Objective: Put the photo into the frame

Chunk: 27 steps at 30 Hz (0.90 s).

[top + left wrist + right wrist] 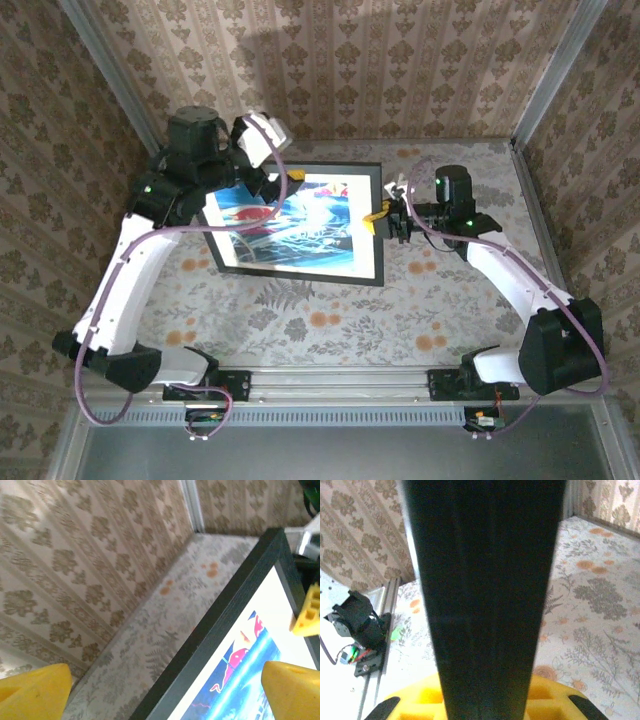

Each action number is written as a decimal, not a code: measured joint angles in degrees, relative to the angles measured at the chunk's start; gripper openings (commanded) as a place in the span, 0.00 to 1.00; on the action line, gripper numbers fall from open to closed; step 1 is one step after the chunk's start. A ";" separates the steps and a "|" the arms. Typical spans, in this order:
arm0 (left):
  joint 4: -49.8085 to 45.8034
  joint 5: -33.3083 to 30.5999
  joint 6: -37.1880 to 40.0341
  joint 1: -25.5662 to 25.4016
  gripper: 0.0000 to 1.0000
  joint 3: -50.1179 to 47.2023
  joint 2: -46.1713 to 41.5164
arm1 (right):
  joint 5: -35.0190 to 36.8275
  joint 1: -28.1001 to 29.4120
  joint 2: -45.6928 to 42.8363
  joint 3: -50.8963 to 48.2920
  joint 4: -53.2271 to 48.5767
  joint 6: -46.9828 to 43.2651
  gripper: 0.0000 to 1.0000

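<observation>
I should next move my right gripper away from my left gripper and down, because the held edge hangs above the table and should be lowered onto the floral cloth.
The black frame (377, 225) is held up over the floral table with the photo (300, 222) inside it, blue swirls and cream border facing up. My right gripper (378, 222) is shut on the frame's right edge. In the right wrist view that dark edge (485, 595) runs up between my yellow fingers (415, 705). My left gripper (283, 183) hovers open over the frame's far left part. In the left wrist view its yellow fingertips (35, 692) stand wide apart, with the frame's black rail (225, 610) and the photo (250, 655) below them, touching neither.
Patterned walls (330, 70) close in the table at the back and both sides. A metal rail (340, 378) with the arm bases runs along the near edge. Bare floral cloth (330, 320) lies in front of the frame.
</observation>
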 measured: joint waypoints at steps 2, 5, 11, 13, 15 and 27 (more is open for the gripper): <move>2.78 -0.85 -3.37 0.50 0.98 -1.79 -1.49 | 0.17 -0.94 0.57 0.02 0.00 3.39 0.00; 6.27 -3.19 -8.76 0.70 0.98 -5.27 -3.26 | 0.68 -2.23 1.90 0.42 -0.35 9.75 0.00; 10.16 -7.63 -19.76 1.25 0.98 -15.37 -6.67 | 2.21 -3.89 3.78 2.21 -3.87 20.65 0.00; 10.86 -8.76 -22.99 1.31 0.98 -18.49 -7.43 | 2.38 -4.63 4.68 2.51 -4.76 22.97 0.00; 11.85 -9.60 -25.90 1.64 0.98 -21.94 -8.31 | 2.40 -5.68 5.68 2.67 -5.92 24.70 0.00; 20.55 -8.76 -40.79 15.58 0.96 -42.95 -13.35 | -1.33 -12.90 17.20 5.53 -11.78 29.97 0.00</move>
